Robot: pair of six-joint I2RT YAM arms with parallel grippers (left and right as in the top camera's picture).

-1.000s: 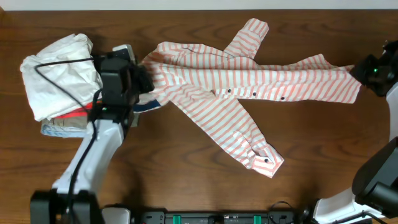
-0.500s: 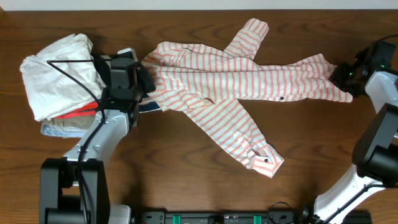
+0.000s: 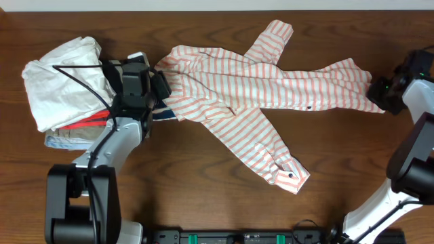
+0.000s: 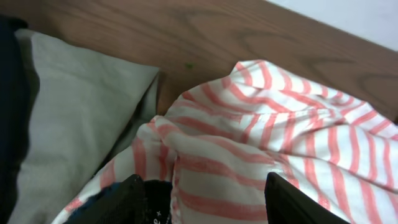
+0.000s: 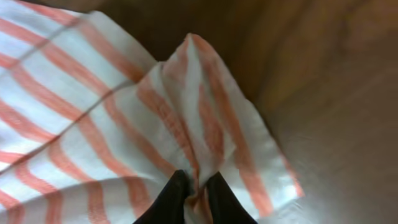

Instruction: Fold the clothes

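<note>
The right gripper draws the shirt's fold back toward the base onto the bare tabletop in front of the shirt's hem next and releases it, since that part is clear.
A pink-and-white striped shirt lies spread lengthwise across the wooden table, one sleeve toward the back and one toward the front. My left gripper is at the collar end. In the left wrist view it stands open, its black fingers wide apart over the striped shirt, whose cloth lies loose between them. At the hem on the far right, my right gripper is pinching a fold. The right wrist view shows it with the jaws nearly together and a ridge of striped shirt caught between them.
A pile of other clothes, white on top with red and beige beneath, sits at the left next to the left arm. Pale grey cloth lies left of the collar. Bare wooden table runs along the front.
The left gripper has opened and let go of the collar. The right gripper lowered the hem toward the table; the hem is now bunched instead of stretched.
</note>
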